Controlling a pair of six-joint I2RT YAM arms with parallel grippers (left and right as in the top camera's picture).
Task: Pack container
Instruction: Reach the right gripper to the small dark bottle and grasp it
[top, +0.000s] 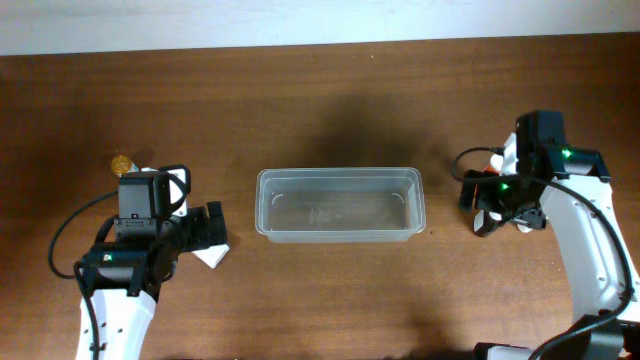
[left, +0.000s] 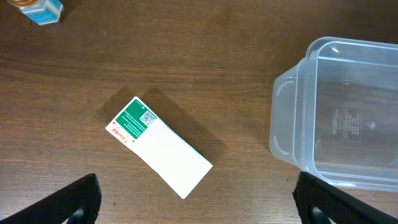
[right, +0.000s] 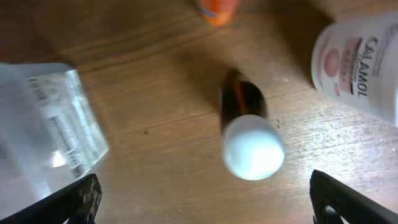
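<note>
The dark bottle's white cap (right: 254, 147) is off-centre between my fingers, so my right gripper will move down and toward the right in its wrist view onto it.
The clear plastic container (top: 340, 237) stands empty at the table's middle. Its end shows in the left wrist view (left: 287, 118) and its corner in the right wrist view (right: 56, 118). My left gripper (top: 207, 232) is open and empty, hovering above a white box with a green label (left: 158, 148) lying flat left of the container. My right gripper (top: 493, 212) is open and empty above a dark bottle with a white cap (right: 252, 146), right of the container. The overhead view mostly hides that bottle under the arm.
A white Calamol lotion bottle (right: 360, 62) stands beside the dark bottle, and an orange object (right: 217, 9) sits just beyond it. A small gold-capped bottle (top: 122, 162) with a blue label (left: 40, 9) stands at the far left.
</note>
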